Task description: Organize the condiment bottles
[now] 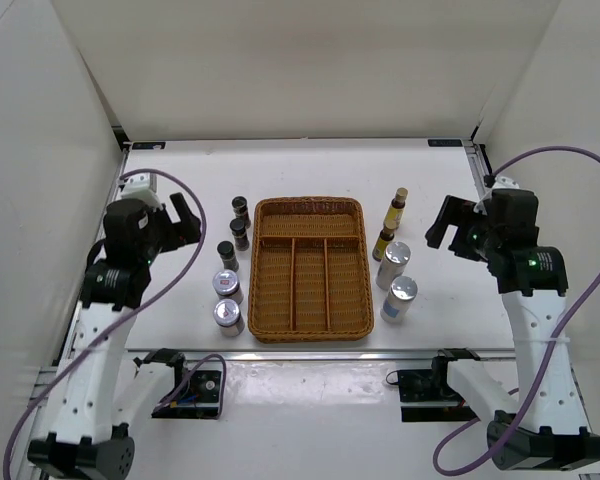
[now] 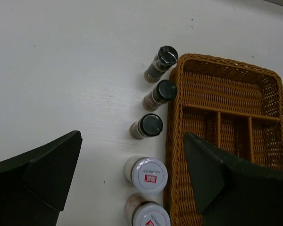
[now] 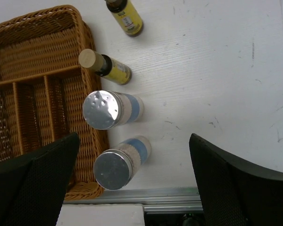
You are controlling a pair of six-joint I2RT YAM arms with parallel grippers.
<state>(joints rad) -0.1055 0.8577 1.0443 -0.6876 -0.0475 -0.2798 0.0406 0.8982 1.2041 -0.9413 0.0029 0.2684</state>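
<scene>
My right gripper needs to reach outward next, to its left in the top view, and go down around the far amber bottle's cap [image 1: 401, 192], because the bottle's cap is lower and farther out.
Three dark black-capped jars [image 1: 240, 208] [image 1: 239, 233] [image 1: 227, 255] and two silver-lidded red-labelled jars [image 1: 227, 286] [image 1: 228, 316] stand in a column left of the wicker basket [image 1: 310, 202]. Two amber yellow-labelled bottles [image 1: 397, 209] [image 1: 384, 243] and two silvery cylinders [image 1: 393, 264] [image 1: 399, 299] stand in a column right of it. My left gripper [image 1: 185, 220] is open and empty, raised left of the jars [image 2: 147, 126]. My right gripper [image 1: 445, 225] is open and empty, raised right of the cylinders [image 3: 108, 109].
The basket [image 2: 172, 141] has one long compartment at the far end and three narrow ones nearer me; all show empty. The metal rail of the table's near edge [image 3: 146, 195] runs just below the nearest cylinder [image 3: 118, 165]. White walls enclose the table.
</scene>
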